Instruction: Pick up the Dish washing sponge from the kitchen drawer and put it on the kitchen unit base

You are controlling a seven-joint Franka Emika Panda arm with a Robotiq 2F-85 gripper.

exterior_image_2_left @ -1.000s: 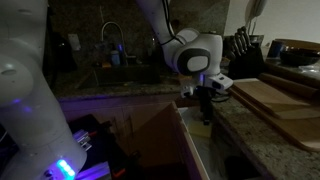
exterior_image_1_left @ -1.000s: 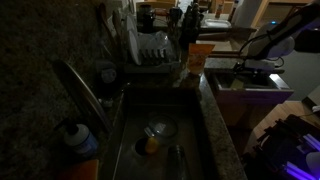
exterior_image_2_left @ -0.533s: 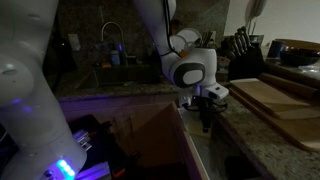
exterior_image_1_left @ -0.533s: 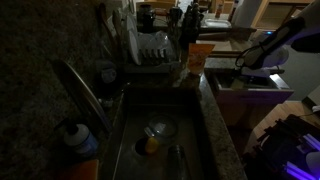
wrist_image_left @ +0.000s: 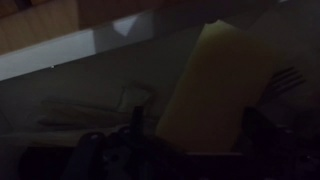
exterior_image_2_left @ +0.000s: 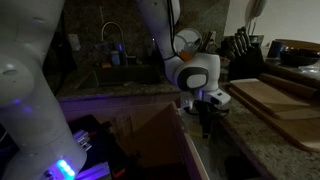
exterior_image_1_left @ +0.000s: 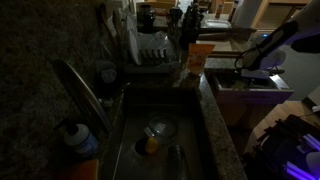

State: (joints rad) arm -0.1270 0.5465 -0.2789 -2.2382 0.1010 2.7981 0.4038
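My gripper stays low in the drawer (exterior_image_1_left: 250, 88) next and closes its spread fingers across the sponge's end by the fingers, because that end already lies between them.
The dish washing sponge (wrist_image_left: 215, 85) is a yellow rectangle lying in the open kitchen drawer (exterior_image_1_left: 250, 88), seen dimly in the wrist view. My gripper (wrist_image_left: 197, 135) hangs over it, jaws spread, with one finger (wrist_image_left: 137, 125) left of the sponge and the other at its right edge. I cannot tell whether they touch it. In both exterior views the gripper (exterior_image_1_left: 257, 72) (exterior_image_2_left: 207, 115) points down into the drawer beside the granite countertop (exterior_image_2_left: 250, 140). The sponge is barely visible in the first exterior view.
A fork (wrist_image_left: 285, 80) and other utensils (wrist_image_left: 90, 110) lie in the drawer beside the sponge. A sink (exterior_image_1_left: 190, 130) with faucet (exterior_image_1_left: 80, 85) and a dish rack (exterior_image_1_left: 150, 50) are nearby. Wooden cutting boards (exterior_image_2_left: 275, 100) and a knife block (exterior_image_2_left: 243, 55) stand on the counter.
The arm has moved down a little toward the drawer. The gripper stays open and holds nothing.
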